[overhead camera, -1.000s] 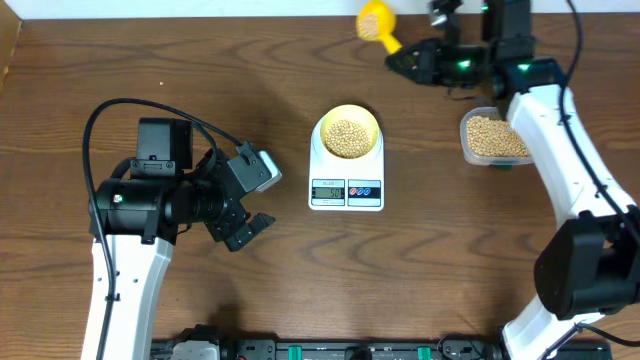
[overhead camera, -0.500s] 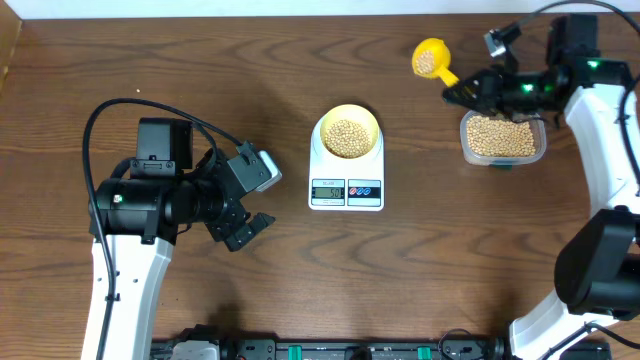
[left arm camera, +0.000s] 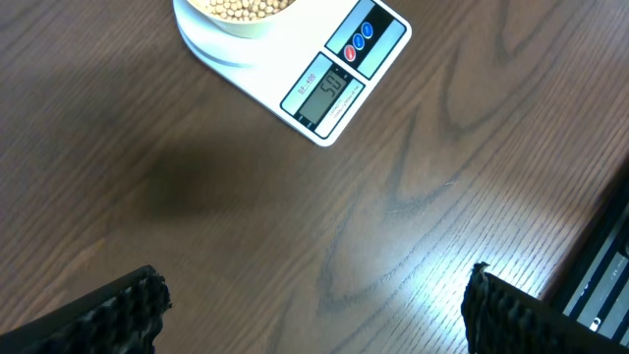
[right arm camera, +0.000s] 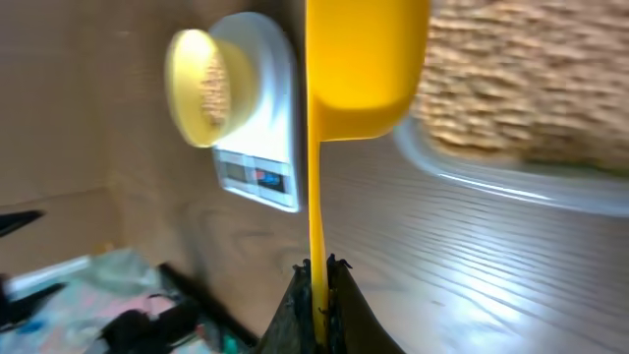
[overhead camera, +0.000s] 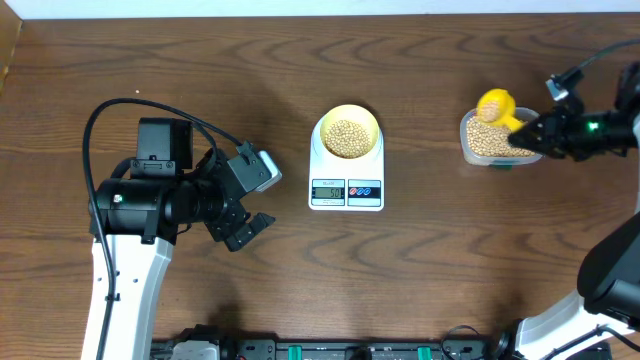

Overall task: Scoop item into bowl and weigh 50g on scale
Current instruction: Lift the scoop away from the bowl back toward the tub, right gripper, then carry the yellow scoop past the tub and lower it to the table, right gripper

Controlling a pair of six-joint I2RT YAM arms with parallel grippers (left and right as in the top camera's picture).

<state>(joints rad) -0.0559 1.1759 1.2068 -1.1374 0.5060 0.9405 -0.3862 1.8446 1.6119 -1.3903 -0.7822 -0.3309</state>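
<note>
The weight is reached, so the robot's right gripper will next tip the scoop [overhead camera: 496, 106] over the tub, then lower back to release on the bare tabletop below it, nearer the robot's base.
The pale yellow bowl [overhead camera: 347, 134] holds tan beans [overhead camera: 347, 135] and stands on the white scale [overhead camera: 347, 175]; the display [left arm camera: 323, 94] reads about 50. The bowl and scale also show in the right wrist view [right arm camera: 206, 87]. My right gripper [overhead camera: 540, 134] is shut on the handle of a yellow scoop [overhead camera: 496, 106], held over the clear tub of beans [overhead camera: 485, 142]. In the right wrist view the scoop [right arm camera: 366, 69] is above the tub's rim [right arm camera: 511, 182], my fingers [right arm camera: 319, 285] pinching the handle. My left gripper [overhead camera: 252, 200] is open and empty, left of the scale.
The brown wooden table [overhead camera: 430, 260] runs to a white wall at the back. A black rail with connectors [overhead camera: 330, 350] lies along the front edge. The left arm's cable [overhead camera: 130, 105] loops above its base.
My right gripper has carried the yellow scoop from the far back of the table to the right and forward, over the tub of beans. The left arm has not moved.
</note>
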